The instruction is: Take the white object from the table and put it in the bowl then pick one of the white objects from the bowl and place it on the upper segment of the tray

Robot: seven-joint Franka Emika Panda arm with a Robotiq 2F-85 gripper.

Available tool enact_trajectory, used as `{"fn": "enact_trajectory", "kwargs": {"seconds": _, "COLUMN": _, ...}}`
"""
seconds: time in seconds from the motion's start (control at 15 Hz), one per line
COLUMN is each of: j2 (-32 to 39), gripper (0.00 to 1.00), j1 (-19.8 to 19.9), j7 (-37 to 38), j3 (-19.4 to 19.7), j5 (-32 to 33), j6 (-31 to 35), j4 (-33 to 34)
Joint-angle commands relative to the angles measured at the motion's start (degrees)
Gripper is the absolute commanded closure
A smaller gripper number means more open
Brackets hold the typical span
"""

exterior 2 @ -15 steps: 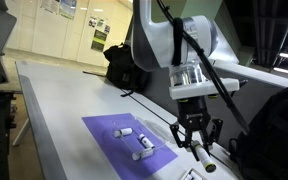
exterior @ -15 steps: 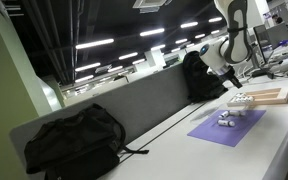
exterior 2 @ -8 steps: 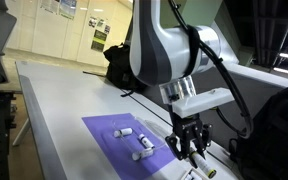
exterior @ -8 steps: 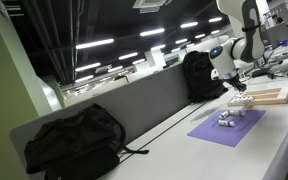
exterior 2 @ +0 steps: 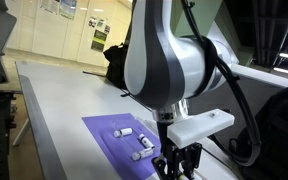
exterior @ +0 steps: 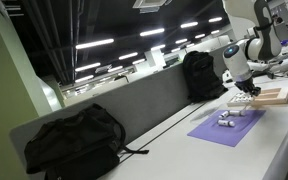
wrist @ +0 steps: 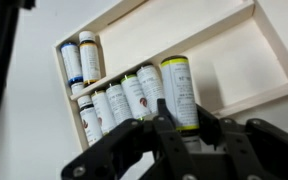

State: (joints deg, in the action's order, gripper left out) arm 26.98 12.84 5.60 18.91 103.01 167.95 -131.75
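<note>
The robot's gripper should go down onto the open spot beside the row of white pieces and let go of the white object, because the bare bottom of the tray shows there.
In the wrist view my gripper (wrist: 187, 122) is shut on a white object (wrist: 178, 85), a small bottle-like piece with yellow bands. It hangs over the light-wood tray (wrist: 234, 60), above the divider bar. Several similar white pieces (wrist: 114, 105) lie in a row in the segment beside it, and two more (wrist: 79, 58) lie at the tray's far end. In both exterior views the gripper (exterior: 247, 88) (exterior 2: 177, 162) is low over the tray (exterior: 272, 96). More white pieces (exterior: 227, 118) (exterior 2: 142, 144) lie on the purple mat. I can make out the clear bowl on the purple mat.
The purple mat (exterior: 224, 128) (exterior 2: 109, 135) lies on the long pale table next to the tray. A black backpack (exterior: 74, 140) sits at the table's near end and another black bag (exterior: 199, 75) (exterior 2: 119, 62) stands farther along. A grey partition runs along the table's edge.
The arm has come down lower over the tray, with the white piece still between the fingers.
</note>
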Motion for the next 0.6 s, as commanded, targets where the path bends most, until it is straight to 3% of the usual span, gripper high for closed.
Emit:
{"fn": "enact_trajectory", "kwargs": {"seconds": 0.0, "j2": -0.6, "gripper": 0.93, "j1": 2.0, "j7": 3.2, "j3": 0.2, "j5": 4.8, "j6": 2.5, "j4": -0.8}}
{"fn": "enact_trajectory", "kwargs": {"seconds": 0.2, "j2": 0.6, "gripper": 0.93, "j1": 4.2, "j7": 4.8, "j3": -0.6, "j5": 8.2, "j6": 5.1, "j4": 0.8}}
{"fn": "enact_trajectory", "kwargs": {"seconds": 0.53, "j2": 3.2, "gripper": 0.93, "j1": 5.9, "j7": 4.5, "j3": -1.5, "j5": 8.1, "j6": 5.2, "j4": 3.2}}
